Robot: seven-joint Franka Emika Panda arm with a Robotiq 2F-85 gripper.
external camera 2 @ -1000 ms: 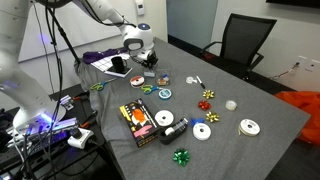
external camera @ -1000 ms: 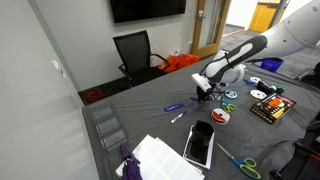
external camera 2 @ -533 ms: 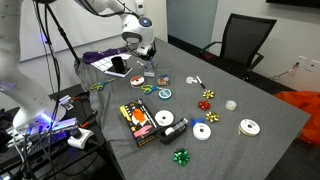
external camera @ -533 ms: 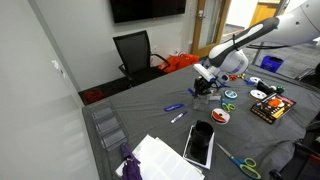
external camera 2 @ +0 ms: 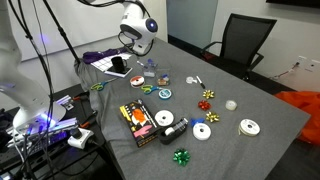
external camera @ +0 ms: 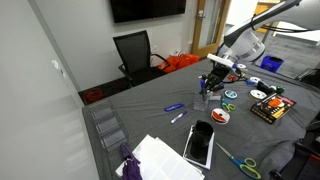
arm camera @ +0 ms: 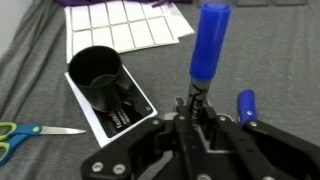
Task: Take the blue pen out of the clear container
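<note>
The pen goes back past the white tape roll and down to the grey cloth near the scissors (arm camera: 68, 154) next, because that patch is bare for it.
My gripper (arm camera: 190, 112) is shut on the blue pen (arm camera: 208, 45), which is held upright with its blue cap end up. In both exterior views the gripper (external camera: 213, 78) (external camera 2: 141, 47) hangs above the table with the pen (external camera: 204, 84) below it. The clear container (external camera: 206, 97) is a small, faint cup on the grey cloth just under the gripper; it also shows in an exterior view (external camera 2: 150, 68). The pen looks lifted clear of it. The wrist view shows the cup's edges.
A black cup (arm camera: 97, 75) stands on a black slab beside white sheets. A blue box cutter lies on the cloth. A marker (external camera: 173, 106), a black tablet (external camera: 199, 143), scissors (external camera: 240, 160), tape rolls (external camera 2: 203, 131) and a tiered tray (external camera: 108, 128) are around.
The gripper has risen from low over the table and shifted to the right in exterior view 1, with the blue pen shut in it and lifted up from the clear container.
</note>
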